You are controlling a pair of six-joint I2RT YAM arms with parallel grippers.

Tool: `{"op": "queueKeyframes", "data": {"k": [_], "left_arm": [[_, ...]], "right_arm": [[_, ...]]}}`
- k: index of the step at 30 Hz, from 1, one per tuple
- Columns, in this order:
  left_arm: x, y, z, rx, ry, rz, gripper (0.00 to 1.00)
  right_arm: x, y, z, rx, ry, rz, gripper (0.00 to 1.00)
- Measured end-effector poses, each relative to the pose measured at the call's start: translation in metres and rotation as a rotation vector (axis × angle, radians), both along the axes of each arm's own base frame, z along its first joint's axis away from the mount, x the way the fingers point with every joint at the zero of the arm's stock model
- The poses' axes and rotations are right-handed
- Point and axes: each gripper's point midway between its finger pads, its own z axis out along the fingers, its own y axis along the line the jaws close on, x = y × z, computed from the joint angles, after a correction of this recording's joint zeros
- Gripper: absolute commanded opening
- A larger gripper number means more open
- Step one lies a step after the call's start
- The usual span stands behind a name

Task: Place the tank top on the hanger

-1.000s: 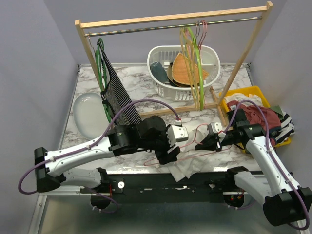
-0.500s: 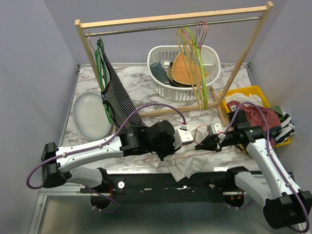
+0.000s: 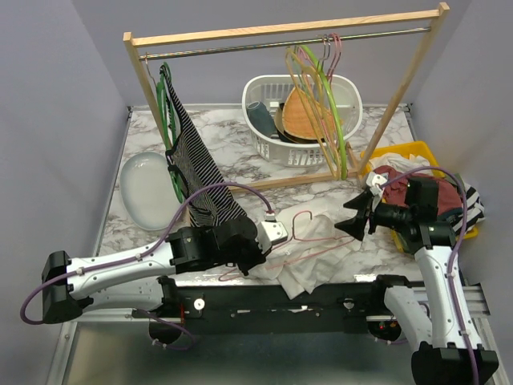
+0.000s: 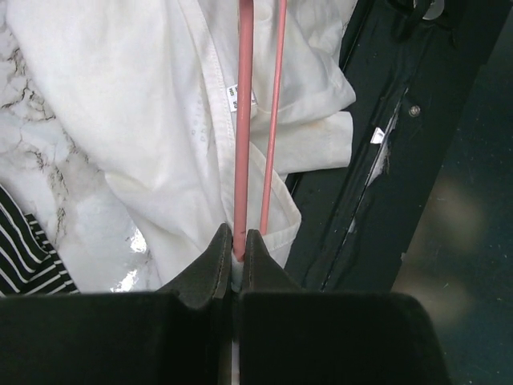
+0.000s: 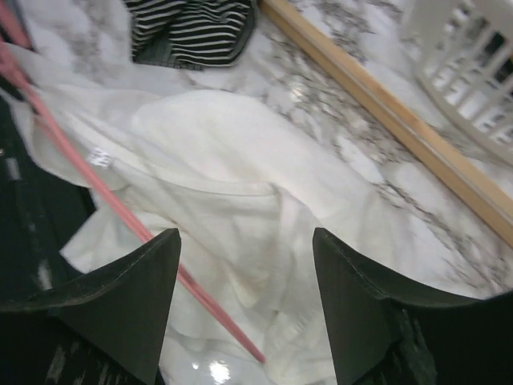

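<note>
The hanger's loose end lies bare on top of the tank top, so the robot's right gripper needs to move down and slightly outward next, to the fold of the tank top's strap.
The white tank top (image 3: 319, 261) lies crumpled on the marble table near the front edge, between the two arms. The thin pink hanger (image 3: 295, 222) is held up above it by my left gripper. My left gripper (image 3: 275, 233) is shut on the hanger's wire at the left end. In the left wrist view the fingertips (image 4: 238, 250) pinch the pink hanger (image 4: 244, 120) over the tank top (image 4: 152, 120). My right gripper (image 3: 353, 216) hovers open above the garment's right side. In the right wrist view nothing sits between the right gripper's (image 5: 244, 249) fingers, with the tank top (image 5: 240, 160) and hanger (image 5: 100, 196) below.
A wooden clothes rack (image 3: 280, 32) spans the back, with a striped garment (image 3: 192, 168) on a dark green hanger and lime-green hangers (image 3: 321, 104). A white basket (image 3: 272, 144) stands behind its base rail (image 5: 385, 120). A yellow bin (image 3: 417, 152) of clothes is at right, a white dish (image 3: 148, 188) at left.
The left gripper shut on the hanger wire and drew back to the left. The right gripper opened, let go of the hanger and pulled away up and to the right.
</note>
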Motion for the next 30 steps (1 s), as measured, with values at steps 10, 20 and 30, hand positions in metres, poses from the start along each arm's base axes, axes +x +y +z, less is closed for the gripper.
{"op": "queueKeyframes", "data": {"k": [10, 20, 30], "left_arm": [[0.000, 0.001, 0.007, -0.075, -0.021, 0.013, 0.00], [0.000, 0.001, 0.008, -0.084, -0.034, -0.004, 0.00], [0.001, 0.001, 0.008, -0.082, -0.043, -0.008, 0.00]], "right_arm": [[0.037, -0.020, -0.017, -0.041, 0.163, -0.184, 0.55], [0.039, -0.008, -0.055, -0.167, 0.282, -0.111, 0.60], [0.041, -0.004, -0.096, -0.300, 0.363, -0.112, 0.35]]}}
